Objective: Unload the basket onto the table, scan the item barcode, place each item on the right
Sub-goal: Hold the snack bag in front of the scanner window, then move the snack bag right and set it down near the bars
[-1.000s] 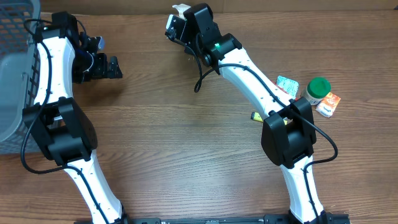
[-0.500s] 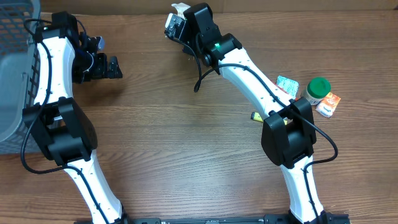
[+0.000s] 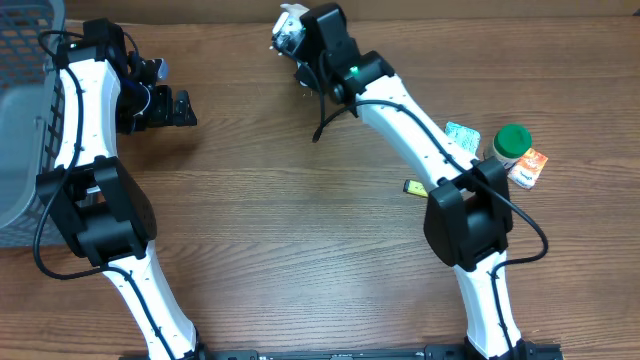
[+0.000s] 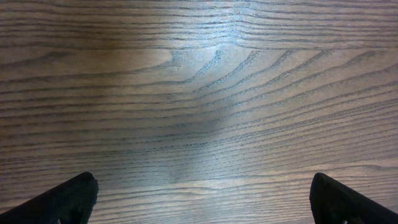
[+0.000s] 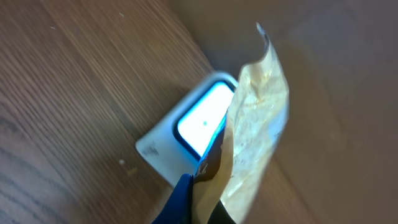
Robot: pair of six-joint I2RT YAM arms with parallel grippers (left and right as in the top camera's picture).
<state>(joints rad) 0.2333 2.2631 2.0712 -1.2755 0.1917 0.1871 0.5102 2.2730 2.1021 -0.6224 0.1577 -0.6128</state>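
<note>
I will next move my right gripper back and to its right in the overhead view, and let go of the item over the yellow bar beside the teal packet.
My right gripper (image 5: 208,208) is shut on the item, a crinkled beige packet (image 5: 258,118) with a dark brown lower edge. The packet hangs just above a white scanner (image 5: 163,151) whose window (image 5: 202,121) glows bright; it covers the window's right side. From overhead, the right gripper (image 3: 292,36) is at the table's far edge. No barcode shows on the packet. My left gripper (image 4: 205,198) is open over bare wood with nothing between its fingers; overhead, the left gripper (image 3: 182,108) is at the far left.
A grey basket (image 3: 22,110) stands at the left edge. At the right are a green-lidded jar (image 3: 512,143), an orange packet (image 3: 529,167), a teal packet (image 3: 461,136) and a small yellow item (image 3: 412,187).
The right gripper has shifted slightly up and to the right with the packet. The left arm has not moved.
</note>
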